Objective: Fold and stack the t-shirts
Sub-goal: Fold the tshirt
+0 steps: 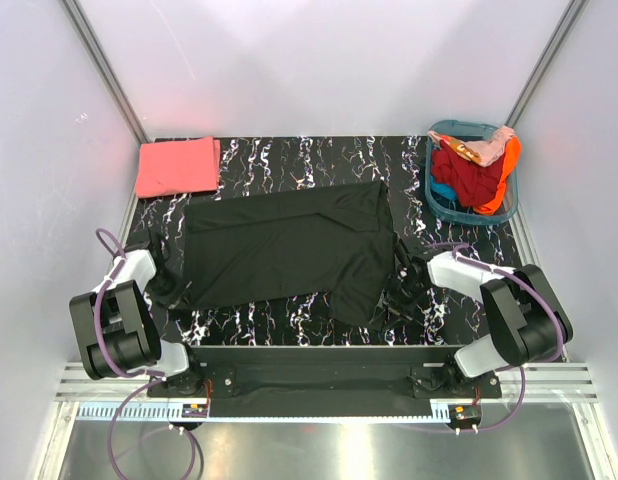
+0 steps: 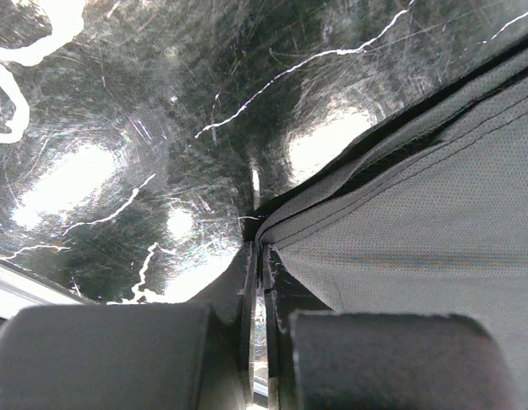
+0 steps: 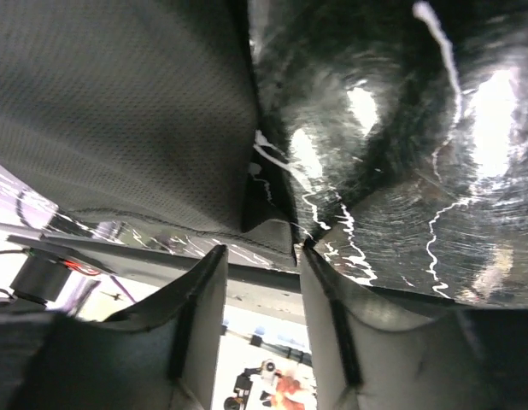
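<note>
The left gripper will next carry the black t-shirt's hem up and outward onto the far folded band point(image 1: 202, 212) and let go of it, because the shirt's near part still lies unfolded.
The large black t-shirt point(image 1: 289, 245) lies spread flat across the middle of the table. My left gripper point(image 1: 165, 286) is at its near left corner. In the left wrist view the gripper point(image 2: 257, 253) has its jaws pressed almost together, pinching the stitched hem point(image 2: 332, 205) at their tips. My right gripper point(image 1: 400, 296) is at the shirt's near right corner. In the right wrist view the gripper point(image 3: 260, 252) is open, with the shirt's corner point(image 3: 268, 224) lying between its fingertips. A coral-pink t-shirt point(image 1: 176, 165) lies folded at the back left.
A teal plastic basket point(image 1: 441, 205) stands at the back right, holding red and orange clothes point(image 1: 479, 165). The black marbled tabletop point(image 1: 289, 155) has white walls on three sides. The table's near edge point(image 1: 309, 350) is just behind both grippers.
</note>
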### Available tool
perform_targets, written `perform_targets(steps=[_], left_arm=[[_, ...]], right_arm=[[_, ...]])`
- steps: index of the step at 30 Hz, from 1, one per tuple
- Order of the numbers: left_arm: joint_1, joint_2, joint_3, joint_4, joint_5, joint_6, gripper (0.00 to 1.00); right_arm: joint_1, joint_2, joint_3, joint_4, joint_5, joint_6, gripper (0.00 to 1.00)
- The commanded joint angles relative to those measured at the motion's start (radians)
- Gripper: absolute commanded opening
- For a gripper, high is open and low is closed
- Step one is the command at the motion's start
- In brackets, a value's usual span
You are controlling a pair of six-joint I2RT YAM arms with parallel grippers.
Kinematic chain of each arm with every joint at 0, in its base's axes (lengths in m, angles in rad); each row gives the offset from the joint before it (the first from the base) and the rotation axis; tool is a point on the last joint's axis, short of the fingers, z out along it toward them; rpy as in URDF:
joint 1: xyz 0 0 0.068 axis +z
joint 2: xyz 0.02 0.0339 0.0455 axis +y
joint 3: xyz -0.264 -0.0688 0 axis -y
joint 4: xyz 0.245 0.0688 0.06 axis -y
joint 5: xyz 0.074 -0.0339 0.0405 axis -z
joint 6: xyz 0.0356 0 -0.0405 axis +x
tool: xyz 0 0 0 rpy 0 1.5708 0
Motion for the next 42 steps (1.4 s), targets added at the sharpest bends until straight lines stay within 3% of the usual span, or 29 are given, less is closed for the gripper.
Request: perform_targets(steps=[1, 5, 11, 14, 15, 17, 31, 36, 42], left_arm=[[0.002, 0.033, -0.039, 0.090, -0.017, 0.003, 0.00], [0.003, 0.033, -0.036, 0.088, -0.024, 0.003, 0.00], [0.002, 0.029, -0.035, 0.087, -0.027, 0.005, 0.00], [0.002, 0.026, -0.033, 0.085, -0.025, 0.006, 0.00], [0.003, 0.024, -0.032, 0.085, -0.025, 0.007, 0.00], [0.002, 0.023, -0.029, 0.081, -0.028, 0.007, 0.00], [-0.011, -0.054, -0.023, 0.079, -0.042, 0.011, 0.00], [-0.018, -0.082, 0.002, 0.076, -0.028, 0.033, 0.00], [-0.021, -0.088, 0.088, 0.035, -0.053, 0.098, 0.00]], right_arm=[[0.010, 0.022, -0.037, 0.059, 0.113, 0.043, 0.46], [0.010, 0.015, -0.049, 0.065, 0.127, 0.064, 0.36], [0.011, 0.039, -0.040, 0.066, 0.149, 0.108, 0.31], [0.011, 0.038, -0.031, 0.067, 0.175, 0.121, 0.20], [0.011, 0.035, -0.019, 0.057, 0.185, 0.121, 0.10], [0.008, 0.018, -0.006, 0.048, 0.205, 0.107, 0.00], [0.011, -0.246, 0.113, -0.142, 0.073, -0.057, 0.00], [0.010, -0.245, 0.210, -0.185, 0.087, -0.095, 0.00], [-0.012, -0.125, 0.371, -0.196, 0.085, -0.146, 0.00]])
